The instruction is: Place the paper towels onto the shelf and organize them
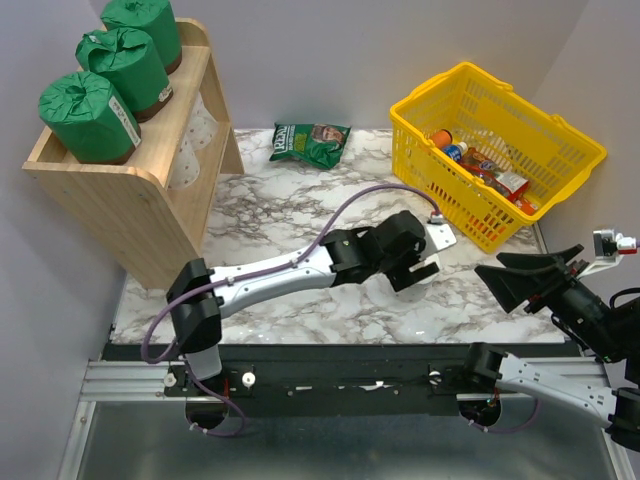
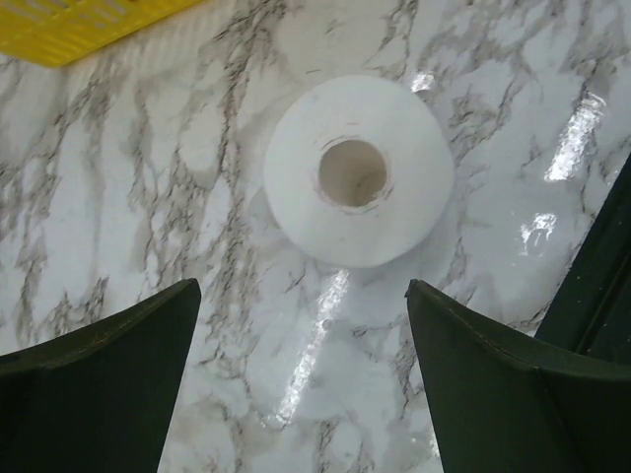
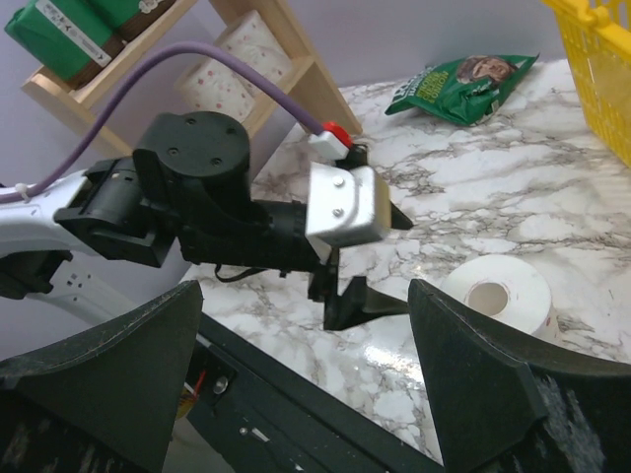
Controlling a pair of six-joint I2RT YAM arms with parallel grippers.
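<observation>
My left gripper should move down and to the right in the top view, astride the roll's side by the bar, because the roll is below it and farther that way.
One bare white paper towel roll (image 2: 358, 172) stands on end on the marble table, hollow core up. My left gripper (image 2: 303, 288) hangs open just short of it, nothing between its fingers. In the right wrist view the same roll (image 3: 498, 294) sits just right of the left gripper (image 3: 367, 296). From above, the left gripper (image 1: 418, 262) covers most of the roll. Three green-wrapped rolls (image 1: 90, 115) stand on the top tray of the wooden shelf (image 1: 120, 210). White rolls (image 1: 195, 140) show on its lower tier. My right gripper (image 1: 505, 280) is open and empty at the near right.
A yellow plastic basket (image 1: 560, 140) holding bottles and packets stands at the back right. A flat green snack bag (image 1: 310, 143) lies at the back middle. The left arm stretches across the table's middle. A black rail runs along the near edge.
</observation>
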